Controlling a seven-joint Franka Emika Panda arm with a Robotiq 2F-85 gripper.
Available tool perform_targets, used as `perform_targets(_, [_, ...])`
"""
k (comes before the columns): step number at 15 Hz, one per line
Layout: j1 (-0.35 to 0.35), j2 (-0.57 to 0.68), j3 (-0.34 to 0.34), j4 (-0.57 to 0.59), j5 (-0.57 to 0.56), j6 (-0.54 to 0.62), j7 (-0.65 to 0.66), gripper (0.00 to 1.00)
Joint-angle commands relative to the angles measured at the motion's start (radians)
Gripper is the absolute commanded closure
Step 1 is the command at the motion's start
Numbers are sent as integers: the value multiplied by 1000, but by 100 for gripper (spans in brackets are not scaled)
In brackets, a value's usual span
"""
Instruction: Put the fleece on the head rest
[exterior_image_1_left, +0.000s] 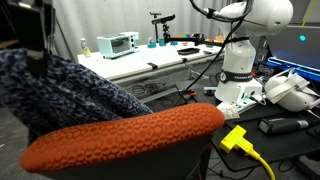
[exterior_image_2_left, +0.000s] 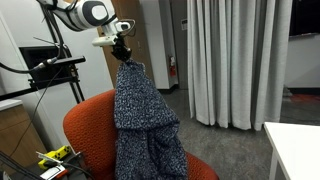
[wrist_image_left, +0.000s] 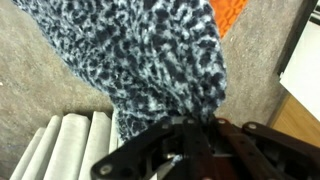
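I will lift my gripper, bring it back across the head rest's top edge (exterior_image_2_left: 87, 104), and lower it to release, because the fleece (exterior_image_2_left: 140, 115) hangs only on the seat side.
The fleece (exterior_image_2_left: 140, 115), dark navy and pale grey speckled, hangs in a long fold from my gripper (exterior_image_2_left: 123, 56), which is shut on its top edge. Its lower part drapes over the orange chair seat (exterior_image_2_left: 205, 170). In an exterior view the fleece (exterior_image_1_left: 55, 90) lies behind and above the head rest (exterior_image_1_left: 130, 135), a long rounded orange-red mesh cushion in the foreground. In the wrist view the fleece (wrist_image_left: 140, 55) fills the upper picture and is pinched between my fingers (wrist_image_left: 195, 125). A corner of orange cushion (wrist_image_left: 232, 15) shows at the top right.
A yellow plug and cable (exterior_image_1_left: 238, 140) lie next to the head rest. The robot base (exterior_image_1_left: 240, 70) and a cluttered white table (exterior_image_1_left: 140, 60) stand behind. Grey curtains (exterior_image_2_left: 230, 60), a camera stand (exterior_image_2_left: 55, 65) and a white table corner (exterior_image_2_left: 295, 150) surround the chair.
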Motion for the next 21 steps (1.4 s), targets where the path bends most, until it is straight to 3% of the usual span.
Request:
perform_targets(1, [24,-8,10,134,-21,-50,26,98])
perform_targets(5, [42,8,32,257,-75,-98,40,98])
perform_targets(12, [92,-48,95,427,-191,-245,181,98])
perform_targets(15, [88,-100,99,431,-204,-287,211,98])
perform_targets(19, [89,-149,88,424,-104,-391,210,98])
perform_targets(21, [88,-194,62,292,-1,-355,182,98])
